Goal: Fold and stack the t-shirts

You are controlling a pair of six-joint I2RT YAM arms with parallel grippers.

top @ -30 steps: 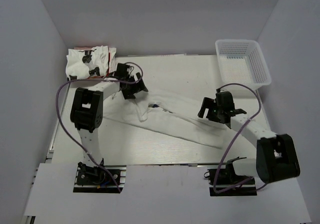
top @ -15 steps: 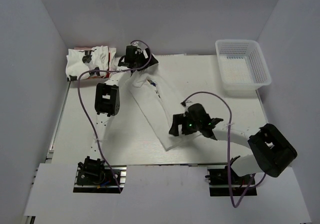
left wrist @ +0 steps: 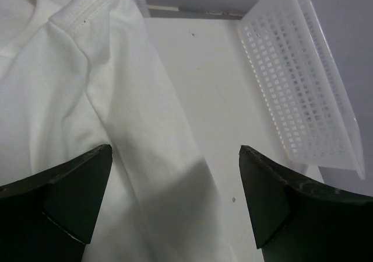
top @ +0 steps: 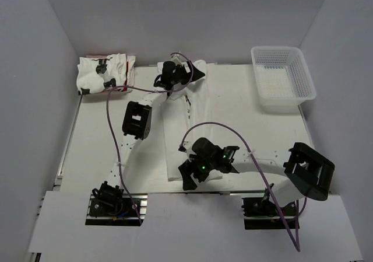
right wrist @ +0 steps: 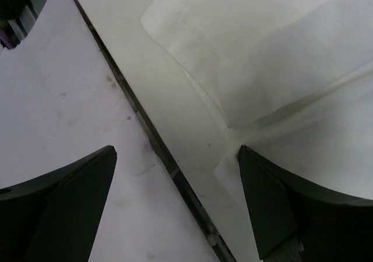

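The t-shirt's near corner (top: 170, 178) on the stack's side lies back from my left gripper, by the front edge of the table, so I should draw the gripper back and down onto it next.
A white t-shirt (top: 201, 116) lies flat in a long strip from the far edge to the front edge of the table. My left gripper (top: 197, 72) is open over its far end; the left wrist view shows the cloth (left wrist: 87, 98) and a stitched hem below the wide-apart jaws (left wrist: 175, 151). My right gripper (top: 187, 177) is open at the middle of the shirt's near end. The right wrist view shows folded layers of cloth (right wrist: 291, 69) and the jaws (right wrist: 176, 150) empty. A stack of folded printed t-shirts (top: 105, 75) sits at the far left corner.
A white mesh basket (top: 303, 78) stands at the far right and also shows in the left wrist view (left wrist: 297, 81). The table's front edge (right wrist: 151, 133) runs under my right gripper, with a white board (right wrist: 58, 98) beyond it. Grey walls enclose three sides.
The shirt has swung from a left-to-right diagonal to a far-to-near strip. My left gripper moved right along the far edge. My right gripper moved left and nearer, to the front edge.
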